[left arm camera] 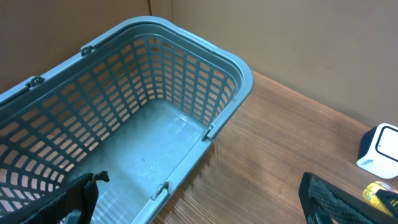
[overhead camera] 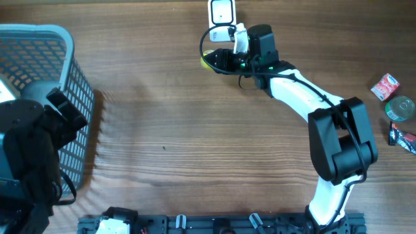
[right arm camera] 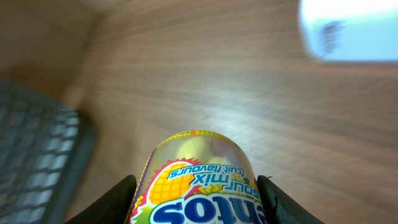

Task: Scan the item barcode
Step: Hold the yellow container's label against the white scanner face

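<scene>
My right gripper should next lift over the scanner, swing toward the green can, lower and let go of the tub. The tabletop beside the green can is clear.
My right gripper is shut on the item, a yellow Mentos sour-mix tub, with a black finger pressed on each side. From overhead, the right gripper holds the tub just below the white barcode scanner at the table's far edge. The scanner appears blurred at the upper right of the right wrist view. No barcode shows on the tub's visible side. My left gripper hangs open with nothing in it, above the near rim of the blue basket.
The blue basket stands at the table's left end, with the left arm over it. A red packet, a green can and a dark packet lie at the right edge.
</scene>
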